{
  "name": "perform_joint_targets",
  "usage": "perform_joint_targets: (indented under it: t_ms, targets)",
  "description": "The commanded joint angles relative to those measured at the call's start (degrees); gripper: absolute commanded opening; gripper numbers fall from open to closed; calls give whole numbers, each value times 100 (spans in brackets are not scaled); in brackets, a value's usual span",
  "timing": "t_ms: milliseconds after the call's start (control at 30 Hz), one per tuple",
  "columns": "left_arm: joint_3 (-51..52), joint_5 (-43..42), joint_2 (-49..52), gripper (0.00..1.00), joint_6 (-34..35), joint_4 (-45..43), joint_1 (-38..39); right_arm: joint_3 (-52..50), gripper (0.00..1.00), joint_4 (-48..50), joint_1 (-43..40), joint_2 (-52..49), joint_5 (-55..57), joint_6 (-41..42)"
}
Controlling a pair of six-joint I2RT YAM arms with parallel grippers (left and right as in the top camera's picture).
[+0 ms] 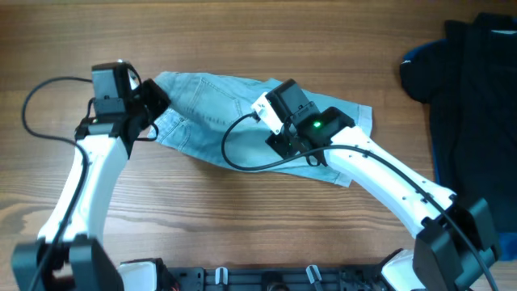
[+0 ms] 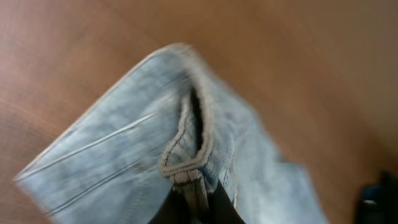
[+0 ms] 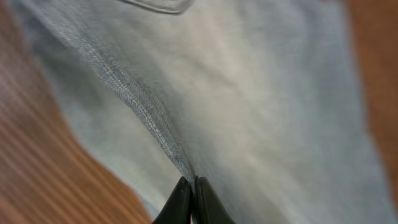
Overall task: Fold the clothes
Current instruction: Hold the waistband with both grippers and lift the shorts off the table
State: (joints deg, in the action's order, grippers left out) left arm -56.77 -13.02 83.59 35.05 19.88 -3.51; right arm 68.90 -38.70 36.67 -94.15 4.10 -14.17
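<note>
The denim (image 2: 124,155) lies bunched, so my left gripper will next pull the pinched edge outward over the bare tabletop, past the shorts, and let go of it.
The light blue denim shorts (image 1: 212,105) lie on the wooden table between my two arms. My left gripper (image 1: 155,101) is shut on the shorts' left edge; in the left wrist view the fingers (image 2: 198,200) pinch a stitched hem of the denim (image 2: 124,155). My right gripper (image 1: 292,144) is shut on the shorts' lower right part; in the right wrist view the black fingertips (image 3: 193,196) clamp a raised fold of the fabric (image 3: 249,93). Part of the shorts is hidden under the right arm.
A black and dark navy garment with blue trim (image 1: 468,73) lies at the table's right side. Black cables (image 1: 36,105) loop off each arm. The arms' bases stand along the front edge (image 1: 266,279).
</note>
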Motion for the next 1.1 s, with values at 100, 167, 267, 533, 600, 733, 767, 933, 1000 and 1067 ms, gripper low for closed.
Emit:
perform_joint_targets:
  t_ms: [100,167,267,533,600,733,767,933,1000,1067]
  targets:
    - [-35,-44,-372,4,-28,-1209,-4,92,4,848,0,57,1266,-155]
    - [-35,-42,-181,4,-28,-1650,-4,92,4,1550,-7,57,1412,-393]
    - [-35,-31,186,4,-28,-2192,-4,90,4,2135,-133,15,1390,-409]
    - [-35,-4,802,4,17,-2677,-4,90,35,1526,-310,-72,-964,-173]
    - [-35,-4,802,4,15,-2664,-4,87,46,1110,-310,-107,-1486,-7]
    - [-35,-72,802,4,341,-2653,-4,-201,59,837,-212,-133,-1528,107]
    - [-35,-94,802,4,341,-2653,-4,-260,60,844,-173,-133,-1495,114]
    - [-68,-94,791,4,343,-2656,-4,-667,54,1202,201,-151,-1102,105]
    - [-111,-138,791,4,343,-2656,-4,-680,54,1296,323,-262,-662,98]
    - [-144,-155,791,4,516,-2662,-4,-680,55,1366,385,-496,-251,74]
